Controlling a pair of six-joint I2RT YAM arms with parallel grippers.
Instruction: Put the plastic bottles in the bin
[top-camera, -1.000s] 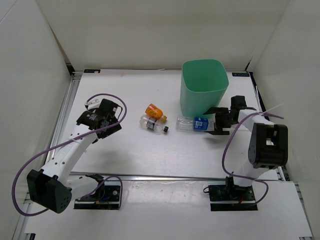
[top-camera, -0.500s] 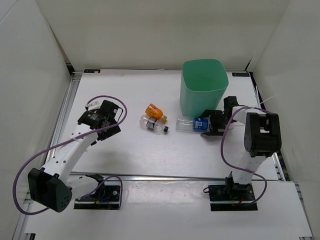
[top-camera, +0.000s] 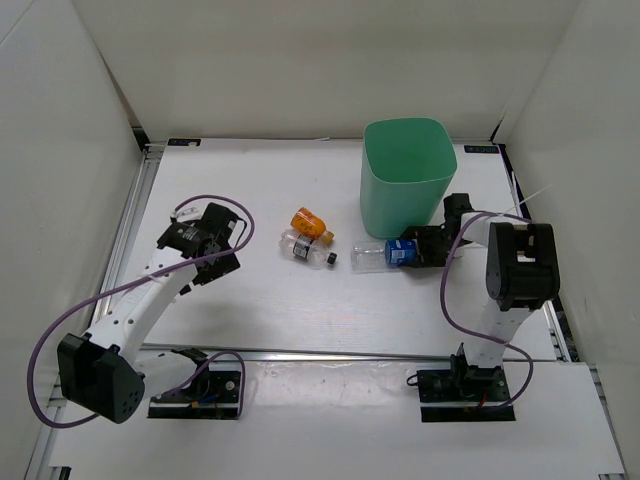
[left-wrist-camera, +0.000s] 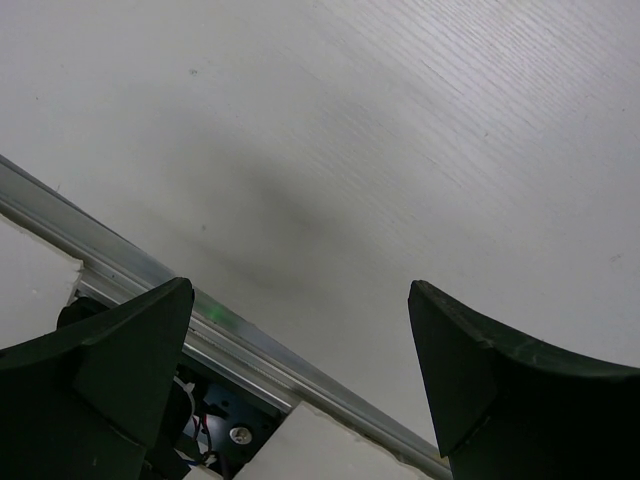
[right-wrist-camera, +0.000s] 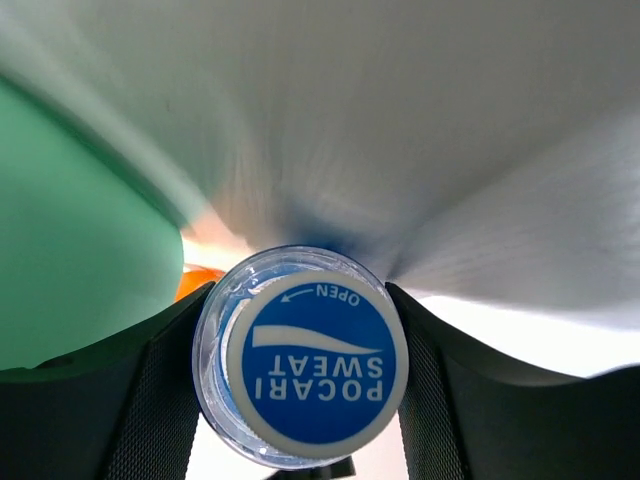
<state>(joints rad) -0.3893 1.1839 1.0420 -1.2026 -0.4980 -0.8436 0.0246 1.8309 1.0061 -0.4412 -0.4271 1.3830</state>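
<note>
The bin's open top (top-camera: 408, 150) is above and outward of my right gripper, so it should next lift the bottle up and outward over the bin's rim and let go.
The mint-green bin (top-camera: 405, 175) stands at the back right of the table. Just in front of it lies a clear bottle with a blue label (top-camera: 385, 253) on its side. My right gripper (top-camera: 418, 247) is shut on that bottle's cap end. In the right wrist view the blue cap (right-wrist-camera: 305, 365) fills the gap between both black fingers (right-wrist-camera: 150, 400), which press on its sides. A squat orange bottle (top-camera: 308, 222) and a clear bottle with a black cap (top-camera: 305, 249) lie together near the middle. My left gripper (top-camera: 205, 240) hangs open over bare table at the left (left-wrist-camera: 300, 350).
The bin's green wall (right-wrist-camera: 70, 260) is close on the left of the right wrist view, with the orange bottle (right-wrist-camera: 195, 282) peeking beside it. White walls enclose the table. An aluminium rail (left-wrist-camera: 230, 340) runs along the near edge.
My right gripper slid left onto the blue-label bottle and closed on it. The left arm shifted only slightly.
</note>
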